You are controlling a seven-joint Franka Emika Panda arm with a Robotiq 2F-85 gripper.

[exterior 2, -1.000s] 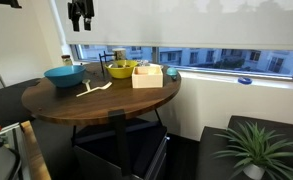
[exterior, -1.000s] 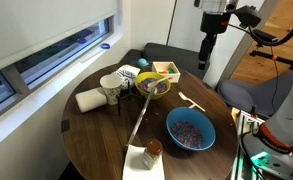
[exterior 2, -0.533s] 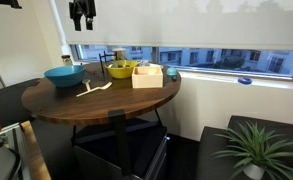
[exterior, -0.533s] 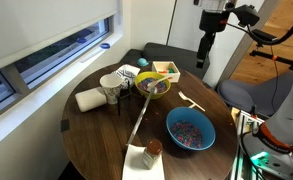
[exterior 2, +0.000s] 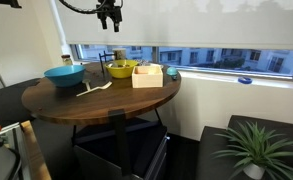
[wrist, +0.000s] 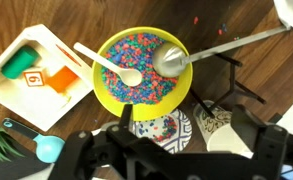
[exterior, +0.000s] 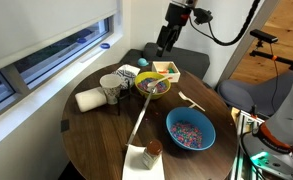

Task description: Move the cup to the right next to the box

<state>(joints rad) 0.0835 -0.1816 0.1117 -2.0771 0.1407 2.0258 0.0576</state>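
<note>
The gripper needs to go down next, past the yellow bowl [exterior: 153, 86] toward the window side, onto the cup's rim by the patterned plate, because the opening of the cup faces up.
The cup [exterior: 110, 86] is off-white with a dark pattern and stands at the window side of the round table, beside the yellow bowl [exterior: 153, 86]. In the wrist view the cup [wrist: 218, 126] shows below the bowl [wrist: 146, 75], next to a patterned plate [wrist: 154, 131]. The yellowish box [exterior: 167, 70] sits on the bowl's other side and holds small items; it also shows in the wrist view [wrist: 38, 68] and an exterior view [exterior 2: 147, 76]. My gripper [exterior: 164, 41] hangs open and empty high above the bowl and box, and shows in the wrist view [wrist: 171, 160] and an exterior view [exterior 2: 110, 19].
Two spoons lie in the yellow bowl of sprinkles. A blue bowl [exterior: 190, 130], a white roll [exterior: 90, 99], a brown-lidded jar [exterior: 153, 149] on a napkin and a pale utensil [exterior: 191, 101] are on the table. A window sill runs behind.
The arm has swung in from beyond the table's edge to above the yellow bowl and box. Nothing on the table has moved.
</note>
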